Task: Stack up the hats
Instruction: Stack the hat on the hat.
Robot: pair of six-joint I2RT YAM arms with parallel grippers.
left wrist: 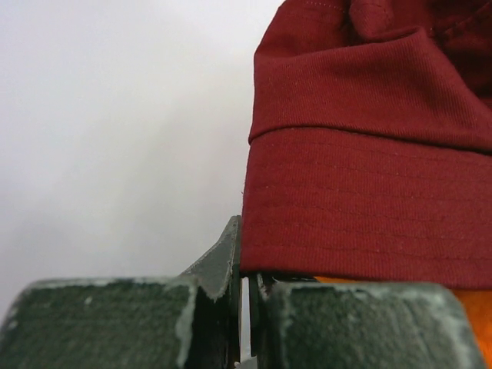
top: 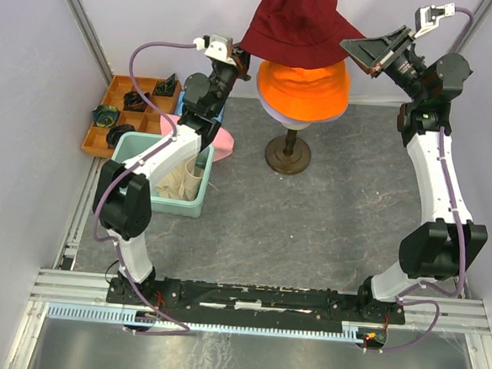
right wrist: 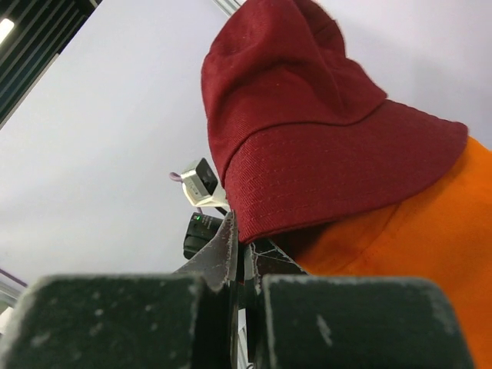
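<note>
I need to move the edge of the red hat down and back a little with my left gripper next, over the orange hat point(top: 303, 87), because the near side of the orange hat still shows uncovered.
A dark red hat point(top: 295, 23) hangs spread between my two grippers, just above an orange hat point(top: 303, 87) that sits on the mannequin head; a lavender edge point(top: 272, 112) shows under the orange one. My left gripper point(top: 238, 61) is shut on the red brim's left edge, and the left wrist view has the jaws point(left wrist: 246, 273) pinching the brim of the dark red hat point(left wrist: 369, 177). On the right edge of the brim, my right gripper point(top: 357, 50) is shut too. In the right wrist view its jaws point(right wrist: 244, 246) clamp the dark red hat point(right wrist: 307, 138) over the orange hat point(right wrist: 415, 238).
The head stands on a dark stand point(top: 288, 154) at the table's back middle. A pink hat point(top: 222, 141) lies beside a teal bin point(top: 143, 148) holding a cream-beige hat point(top: 183, 184). An orange tray point(top: 93, 136) with dark items sits at far left.
</note>
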